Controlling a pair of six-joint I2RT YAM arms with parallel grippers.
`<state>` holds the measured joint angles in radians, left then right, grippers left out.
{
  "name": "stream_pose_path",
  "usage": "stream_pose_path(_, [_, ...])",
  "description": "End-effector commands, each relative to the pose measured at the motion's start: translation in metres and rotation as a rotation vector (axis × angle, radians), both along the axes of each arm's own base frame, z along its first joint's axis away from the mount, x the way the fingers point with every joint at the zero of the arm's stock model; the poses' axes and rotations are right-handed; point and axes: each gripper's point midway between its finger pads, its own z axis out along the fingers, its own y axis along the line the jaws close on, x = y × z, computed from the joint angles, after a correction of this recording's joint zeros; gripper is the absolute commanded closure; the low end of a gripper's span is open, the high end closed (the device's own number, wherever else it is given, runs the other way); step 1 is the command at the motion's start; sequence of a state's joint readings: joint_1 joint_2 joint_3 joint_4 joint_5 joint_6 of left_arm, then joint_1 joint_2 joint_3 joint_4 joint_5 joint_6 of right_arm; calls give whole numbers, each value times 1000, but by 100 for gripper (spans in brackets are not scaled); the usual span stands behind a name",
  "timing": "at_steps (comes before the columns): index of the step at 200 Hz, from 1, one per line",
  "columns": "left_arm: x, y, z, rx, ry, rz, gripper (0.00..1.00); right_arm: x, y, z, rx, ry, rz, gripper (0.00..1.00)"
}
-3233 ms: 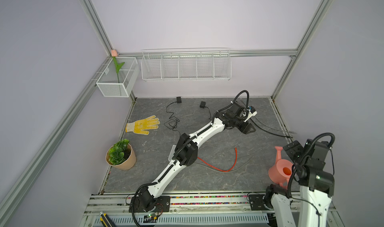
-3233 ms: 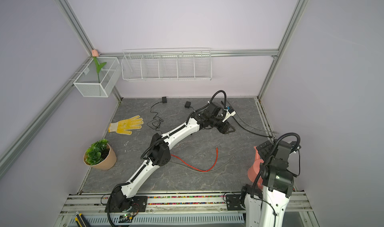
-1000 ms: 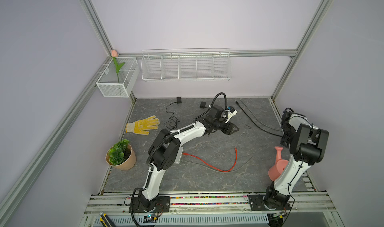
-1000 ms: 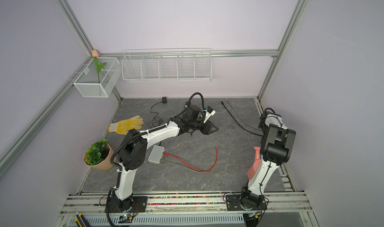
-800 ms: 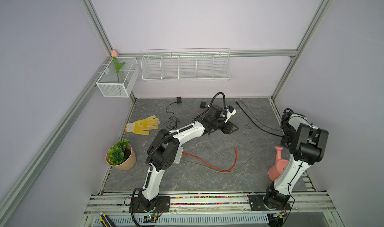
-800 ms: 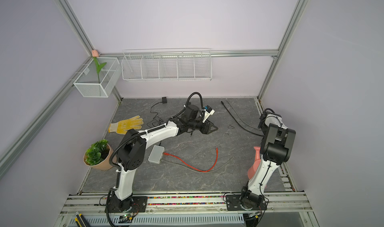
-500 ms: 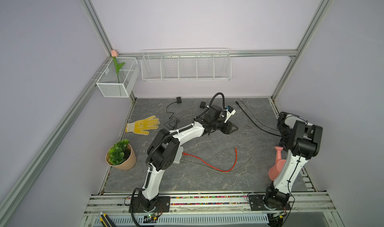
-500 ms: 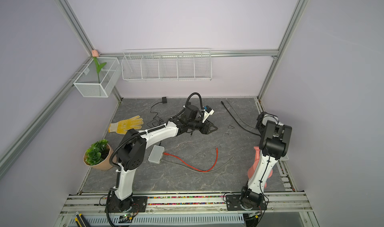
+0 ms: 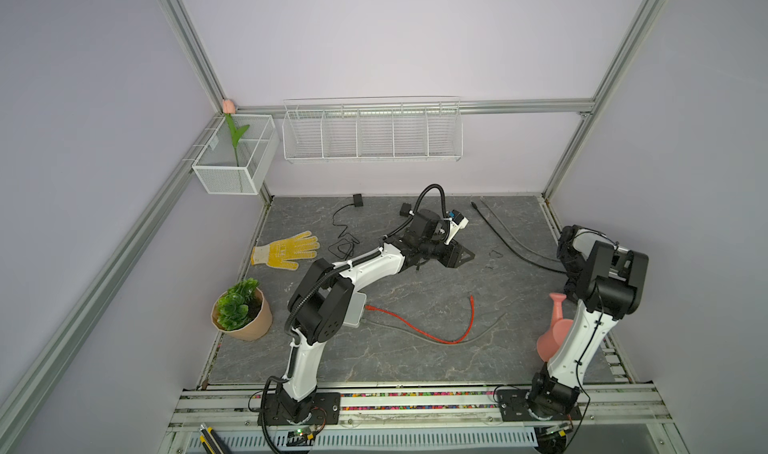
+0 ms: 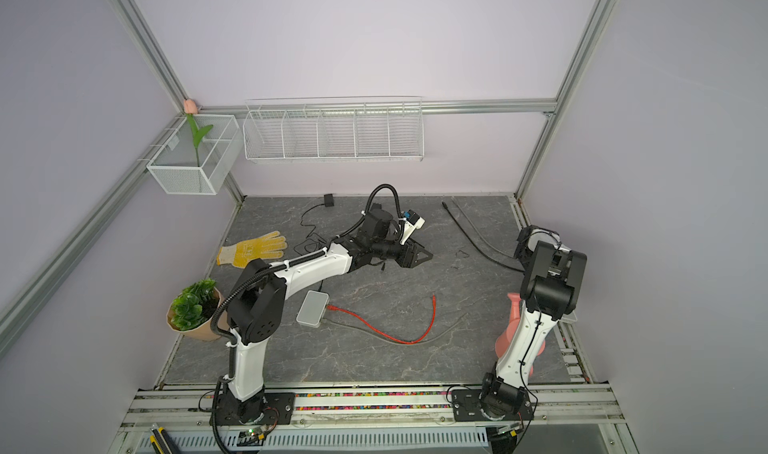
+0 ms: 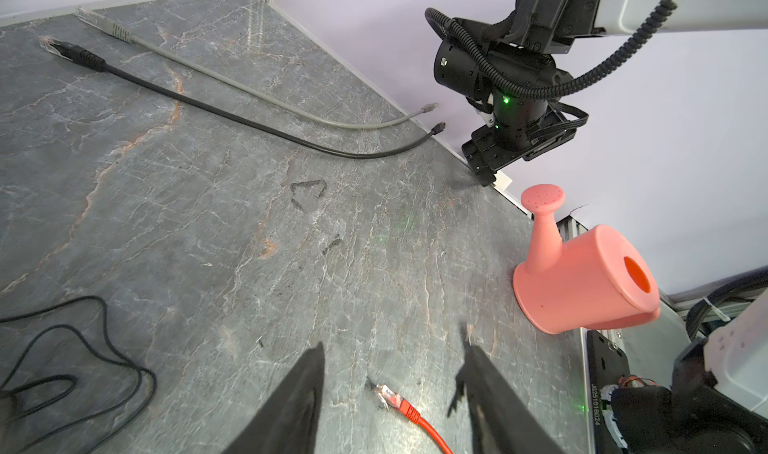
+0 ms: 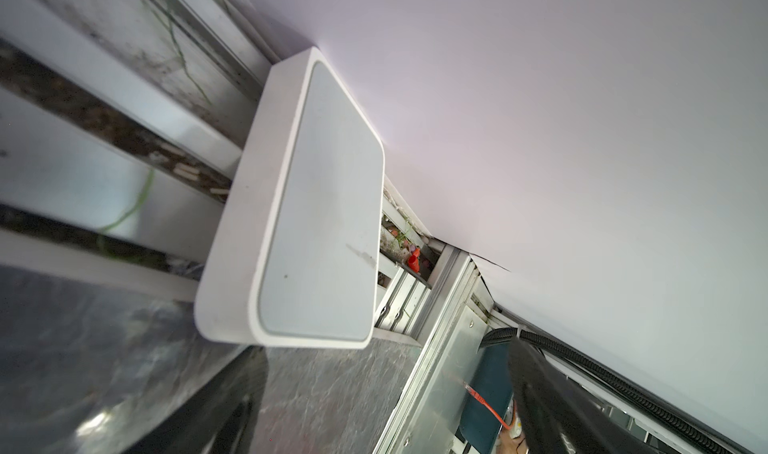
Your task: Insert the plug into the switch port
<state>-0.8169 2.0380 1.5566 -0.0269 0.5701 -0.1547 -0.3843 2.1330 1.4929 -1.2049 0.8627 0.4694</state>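
Observation:
My right gripper will first move a little lower and then close its open fingers on the near end of the white switch-like box, which doesn't reach between them yet.
A red cable (image 9: 415,327) runs from a white switch (image 9: 353,310) beside my left arm's elbow. Its free plug (image 9: 471,297) lies on the mat, also in the left wrist view as the plug (image 11: 388,396). My left gripper (image 9: 459,259) hovers open and empty behind that plug; in its wrist view the left gripper (image 11: 390,373) frames it. My right gripper (image 11: 486,173) points down at the mat's right edge. In its own view the right gripper (image 12: 386,410) is open and empty, with a second white switch-like box (image 12: 316,207) against the wall ahead of it.
A black cable (image 9: 511,244) and a grey cable (image 11: 249,90) lie at the back right. A pink watering can (image 9: 555,335) stands by the right arm. A yellow glove (image 9: 286,250), a potted plant (image 9: 243,310) and thin black adapter leads (image 9: 345,244) are on the left.
The left arm drew back from the back right towards the middle and has moved slightly further left over the last second. The right arm swung its wrist down towards the right edge.

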Motion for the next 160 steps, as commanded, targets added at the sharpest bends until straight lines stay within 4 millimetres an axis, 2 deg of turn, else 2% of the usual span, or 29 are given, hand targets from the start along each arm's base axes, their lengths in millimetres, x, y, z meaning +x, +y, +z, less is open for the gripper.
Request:
stream_pose_path(1, [-3,4,18,-33,-17,-5,46,3,-8,-5,-16,-1,-7,23])
stream_pose_path(15, [-2,5,18,-33,-17,-2,46,4,-7,-8,-6,-1,-1,37])
stream_pose_path(27, [-1,6,19,-36,-18,-1,46,5,-7,-10,5,-1,-1,40])
stream_pose_path(80, [-1,9,20,-40,-16,-2,46,8,-9,-16,42,-15,-15,37])
stream_pose_path(103, [-2,8,23,-46,-15,-6,46,11,-9,-21,74,-30,-20,42])
stream_pose_path(110, [-2,8,24,-48,-15,-5,46,11,-10,-22,76,-26,-20,46])
stream_pose_path(114, [-2,8,24,-48,-15,-5,46,11,-9,-23,83,-29,-23,53])
stream_pose_path(121, [-2,9,24,-49,-16,-5,46,11,-9,-25,92,-31,-27,60])
stream_pose_path(160, [-2,10,28,-52,-20,-1,46,10,-8,-29,115,-43,-35,82])
